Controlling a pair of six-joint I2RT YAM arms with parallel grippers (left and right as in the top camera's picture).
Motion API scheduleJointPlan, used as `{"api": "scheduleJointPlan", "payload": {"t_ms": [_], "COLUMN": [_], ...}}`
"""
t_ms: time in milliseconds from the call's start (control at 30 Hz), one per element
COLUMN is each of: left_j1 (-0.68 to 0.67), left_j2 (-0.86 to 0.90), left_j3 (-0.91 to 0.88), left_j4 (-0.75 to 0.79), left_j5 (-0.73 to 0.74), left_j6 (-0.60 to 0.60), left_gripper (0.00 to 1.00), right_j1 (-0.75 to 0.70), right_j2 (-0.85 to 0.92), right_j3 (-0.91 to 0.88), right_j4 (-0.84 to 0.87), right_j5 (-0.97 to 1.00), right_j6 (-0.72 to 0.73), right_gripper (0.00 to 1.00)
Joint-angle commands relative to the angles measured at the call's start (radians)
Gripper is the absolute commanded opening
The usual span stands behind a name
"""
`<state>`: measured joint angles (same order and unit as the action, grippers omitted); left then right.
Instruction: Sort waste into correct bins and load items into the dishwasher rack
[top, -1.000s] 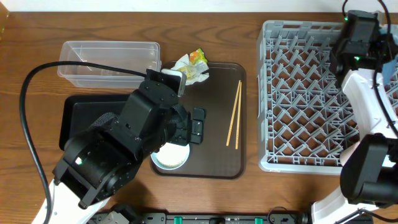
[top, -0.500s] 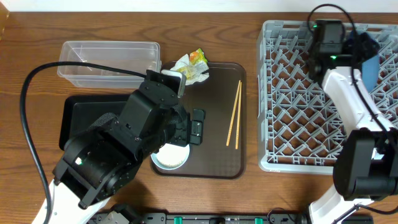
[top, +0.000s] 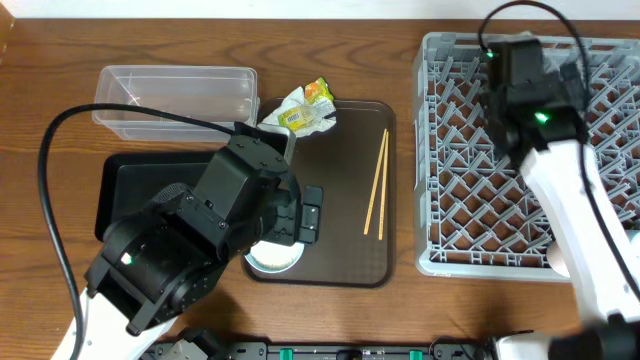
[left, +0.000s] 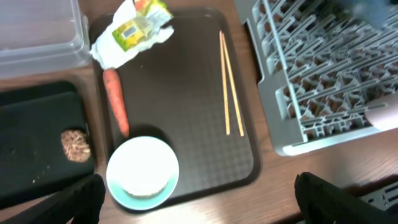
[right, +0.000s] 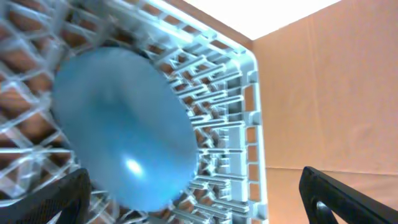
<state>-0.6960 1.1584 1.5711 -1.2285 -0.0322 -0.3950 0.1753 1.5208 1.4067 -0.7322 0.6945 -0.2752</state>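
Observation:
The open fingers of my left gripper come down next astride the small white bowl's rim facing the chopsticks, where bare tray leaves one finger room.
My left gripper (left: 199, 206) hangs open above the near edge of the brown tray (left: 186, 124), nothing between its fingers. On that tray lie a small white bowl (left: 143, 171), an orange carrot (left: 115, 99), a green-yellow wrapper on a crumpled white napkin (left: 132, 31) and wooden chopsticks (left: 226, 81). A brown food scrap (left: 76, 145) sits in the black tray (left: 31, 124). The clear tub (top: 175, 95) stands behind it. My right gripper (right: 193, 205) is open over the grey dishwasher rack (top: 470, 170). The dark blue bowl (right: 124, 124) stands on edge among the pegs, beyond the fingers.
My left arm (top: 190, 250) covers much of the black tray and the brown tray's left side in the overhead view. My right arm (top: 540, 110) reaches across the rack's far half. The chopsticks (top: 376, 185) lie near the brown tray's right rim, close to the rack's wall.
My right arm has swung from the rack's far right corner toward its left side, leaving the dark blue bowl standing in the rack. The left arm has barely shifted.

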Motion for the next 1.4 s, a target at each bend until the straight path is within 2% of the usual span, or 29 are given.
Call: {"api": "scheduleJointPlan", "payload": {"t_ms": [0, 133, 267, 400, 533, 633, 733, 867, 1000, 1067, 1167, 1300, 1367], "left_j1": [-0.001, -0.001, -0.001, -0.001, -0.001, -0.001, -0.001, -0.001, -0.001, -0.001, -0.001, -0.001, -0.002], "left_j2": [-0.004, -0.02, -0.063, -0.122, -0.149, -0.148, -0.14, -0.132, -0.132, -0.131, -0.119, -0.074, -0.035], "left_j3": [0.006, 0.013, 0.047, 0.048, 0.048, 0.048, 0.047, 0.028, -0.031, -0.082, -0.172, -0.315, -0.387], "left_j4": [-0.011, -0.011, -0.01, -0.014, -0.06, -0.104, -0.163, -0.271, -0.316, -0.307, -0.263, -0.1, -0.029], "left_j5": [-0.001, -0.001, -0.002, -0.049, -0.141, -0.146, -0.163, -0.237, -0.246, -0.24, -0.202, 0.001, 0.034], "left_j6": [0.002, 0.002, 0.002, 0.035, 0.042, 0.034, -0.006, -0.142, -0.224, -0.224, -0.195, -0.078, -0.065], "left_gripper": [0.98, 0.98, 0.98, 0.98, 0.98, 0.98, 0.98, 0.98, 0.99, 0.99, 0.94, 0.81, 0.78], "right_j1": [0.031, 0.049, 0.049, 0.052, 0.087, 0.153, 0.245, 0.35, 0.389, 0.372, 0.32, 0.219, 0.161], "right_j2": [-0.1, -0.175, -0.191, -0.162, -0.11, -0.055, 0.009, 0.076, 0.109, 0.103, 0.072, -0.006, -0.056], "right_j3": [-0.002, -0.002, -0.002, -0.011, -0.03, -0.047, -0.054, -0.054, -0.054, -0.05, -0.026, 0.004, 0.007], "right_j4": [-0.059, -0.18, -0.255, -0.293, -0.319, -0.319, -0.317, -0.303, -0.299, -0.292, -0.29, -0.29, -0.291], "right_j5": [-0.166, -0.45, -0.879, -1.123, -1.129, -1.128, -1.115, -1.054, -0.91, -0.883, -0.878, -0.879, -0.887], "right_j6": [0.124, 0.238, 0.26, 0.29, 0.404, 0.463, 0.473, 0.512, 0.645, 0.664, 0.662, 0.66, 0.661], "right_gripper": [0.99, 0.99, 0.99, 0.99, 0.99, 0.83, 0.8, 0.82, 0.9, 0.89, 0.9, 0.93, 0.95]}}
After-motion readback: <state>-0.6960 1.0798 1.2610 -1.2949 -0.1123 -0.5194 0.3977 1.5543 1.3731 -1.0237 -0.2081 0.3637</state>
